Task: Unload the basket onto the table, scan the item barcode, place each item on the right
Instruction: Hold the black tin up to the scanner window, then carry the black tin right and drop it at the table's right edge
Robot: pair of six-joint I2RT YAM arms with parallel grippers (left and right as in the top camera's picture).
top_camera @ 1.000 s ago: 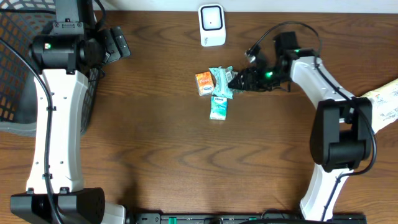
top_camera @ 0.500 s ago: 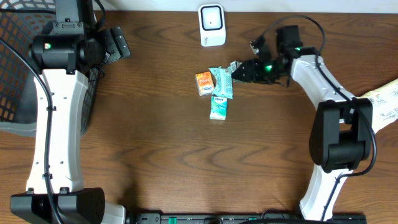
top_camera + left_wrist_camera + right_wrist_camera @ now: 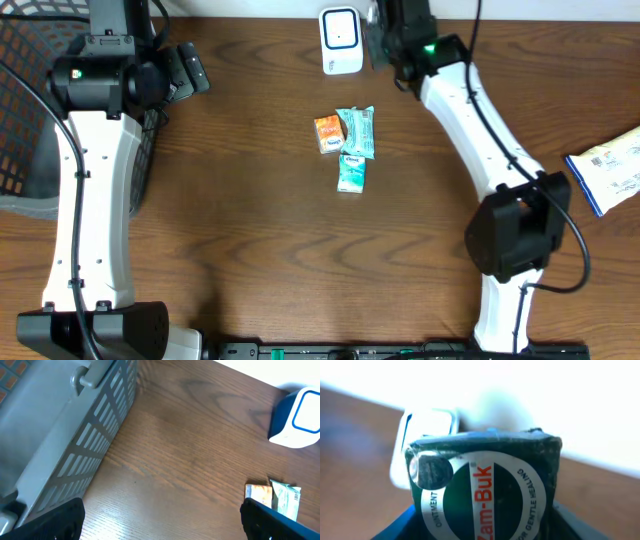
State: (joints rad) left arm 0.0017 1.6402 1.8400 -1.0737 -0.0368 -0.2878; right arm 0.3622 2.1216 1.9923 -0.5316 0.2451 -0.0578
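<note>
My right gripper passes the box over the scanner (image 3: 340, 40) next. Then it swings down beside the bag to the gripper's right in the overhead view and releases.
My right gripper (image 3: 383, 42) is shut on a dark green "Zam-Buk" ointment box (image 3: 485, 485), which fills the right wrist view between the blue fingers (image 3: 400, 525). It holds the box up at the back of the table, right beside the white barcode scanner (image 3: 340, 40). The scanner (image 3: 427, 425) shows blurred just behind the box's upper left corner. No barcode shows on the box face in view. My left gripper (image 3: 190, 70) hangs open and empty at the far left by the basket, its dark fingertips (image 3: 55, 520) wide apart over bare wood.
An orange packet (image 3: 327, 133) and two teal packets (image 3: 357, 130) (image 3: 351, 173) lie mid-table below the scanner. A dark mesh basket (image 3: 30, 100) stands at the left edge. A white and blue bag (image 3: 610, 170) lies at the right edge.
My right arm has swung the green box from beside the teal packets up and back to the scanner. The left arm has not moved.
</note>
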